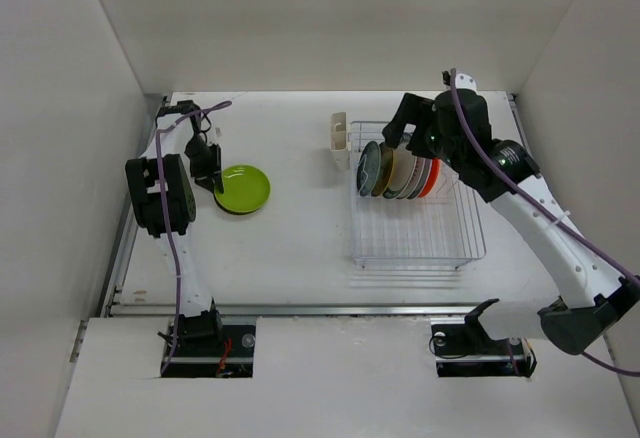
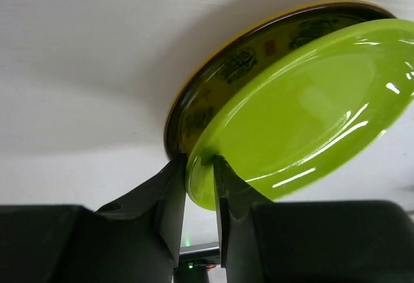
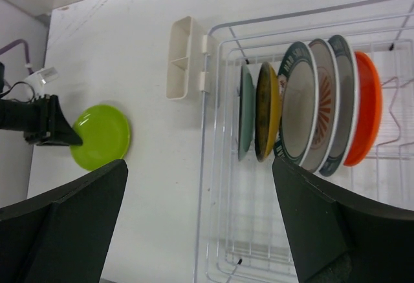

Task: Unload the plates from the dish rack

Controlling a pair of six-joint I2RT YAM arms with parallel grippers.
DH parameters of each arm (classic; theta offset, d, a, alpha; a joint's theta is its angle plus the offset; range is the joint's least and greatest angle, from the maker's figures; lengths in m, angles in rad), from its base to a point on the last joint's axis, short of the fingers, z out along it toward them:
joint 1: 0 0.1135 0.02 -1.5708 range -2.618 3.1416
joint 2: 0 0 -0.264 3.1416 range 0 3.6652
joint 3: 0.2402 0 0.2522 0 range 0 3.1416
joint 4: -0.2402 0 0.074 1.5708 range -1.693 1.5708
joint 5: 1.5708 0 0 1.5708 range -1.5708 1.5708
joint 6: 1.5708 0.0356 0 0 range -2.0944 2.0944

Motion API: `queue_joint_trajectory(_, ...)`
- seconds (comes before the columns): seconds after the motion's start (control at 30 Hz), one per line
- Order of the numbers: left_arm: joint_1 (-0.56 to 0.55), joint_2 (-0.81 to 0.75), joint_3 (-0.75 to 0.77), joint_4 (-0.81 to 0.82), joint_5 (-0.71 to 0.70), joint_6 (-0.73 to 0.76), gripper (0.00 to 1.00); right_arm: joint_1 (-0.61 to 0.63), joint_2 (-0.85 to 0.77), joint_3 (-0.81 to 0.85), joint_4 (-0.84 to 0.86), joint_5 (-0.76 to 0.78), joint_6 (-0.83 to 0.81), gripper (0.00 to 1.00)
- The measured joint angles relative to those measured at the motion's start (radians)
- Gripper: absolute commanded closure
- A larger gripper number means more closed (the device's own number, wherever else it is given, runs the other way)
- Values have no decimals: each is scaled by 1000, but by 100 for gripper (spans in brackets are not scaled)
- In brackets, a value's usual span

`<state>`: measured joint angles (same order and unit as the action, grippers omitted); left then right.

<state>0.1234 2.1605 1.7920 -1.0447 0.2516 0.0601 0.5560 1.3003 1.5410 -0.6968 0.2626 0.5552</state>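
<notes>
I will next move my right gripper down and to the right in the top view, onto the orange plate's upper rim (image 1: pixel 435 172) (image 3: pixel 376 107), because the orange plate stands below it, on that side.
My left gripper (image 1: pixel 212 176) is opening on the rim of a lime green plate (image 1: pixel 244 188) at the left of the table. In the left wrist view its fingers (image 2: pixel 165 192) are letting go of the plate (image 2: pixel 304 108), which tilts over a dark-rimmed yellow patterned plate (image 2: pixel 259 53) lying flat beneath. The white wire dish rack (image 1: pixel 415 243) stands at the right, with several plates (image 1: pixel 400 171) upright in its far slots: teal (image 3: pixel 246 112), olive (image 3: pixel 266 112), white with dark rim (image 3: pixel 299 105), orange (image 3: pixel 367 112). My right gripper (image 1: pixel 397 130) hovers open and empty above the rack's far side (image 3: pixel 200 231).
A cream cutlery cup (image 1: pixel 339 140) hangs on the rack's far left corner, also in the right wrist view (image 3: pixel 179 66). White walls close in the table on the left, back and right. The rack's near half (image 3: pixel 259 244) holds no plates.
</notes>
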Motion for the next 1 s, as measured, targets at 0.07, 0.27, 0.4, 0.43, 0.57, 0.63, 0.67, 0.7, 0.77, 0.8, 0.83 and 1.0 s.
queue_joint_trajectory(0.07,-4,0,0,0,-33,-1,72,-11,-5,0,-19,18,3,1)
queue_joint_trajectory(0.27,-6,0,0,0,-80,-6,42,-56,-12,0,-79,76,14,1)
queue_joint_trajectory(0.4,-18,-3,0,-2,-100,-5,38,-113,-5,1,-135,119,40,1)
queue_joint_trajectory(0.43,-19,-5,0,-3,-105,-5,38,-138,2,1,-145,129,46,1)
queue_joint_trajectory(0.57,-28,-42,0,-7,-126,-5,37,-233,53,1,-165,157,56,15)
queue_joint_trajectory(0.63,-28,-84,-1,-9,-136,-5,37,-269,101,1,-169,172,53,22)
queue_joint_trajectory(0.67,-28,-113,-1,-9,-142,-4,37,-280,129,1,-170,180,50,24)
queue_joint_trajectory(0.7,-28,-147,-1,-9,-149,-2,35,-284,157,0,-171,188,50,24)
queue_joint_trajectory(0.77,-28,-235,-2,-7,-163,4,35,-285,201,-11,-170,194,49,30)
queue_joint_trajectory(0.8,-28,-261,-2,-7,-166,7,35,-286,216,-21,-169,194,48,32)
queue_joint_trajectory(0.83,-28,-299,-2,-8,-172,11,35,-288,225,-36,-164,194,51,35)
queue_joint_trajectory(1.0,-28,-433,-7,-13,-188,27,35,-303,230,-87,-139,189,45,47)
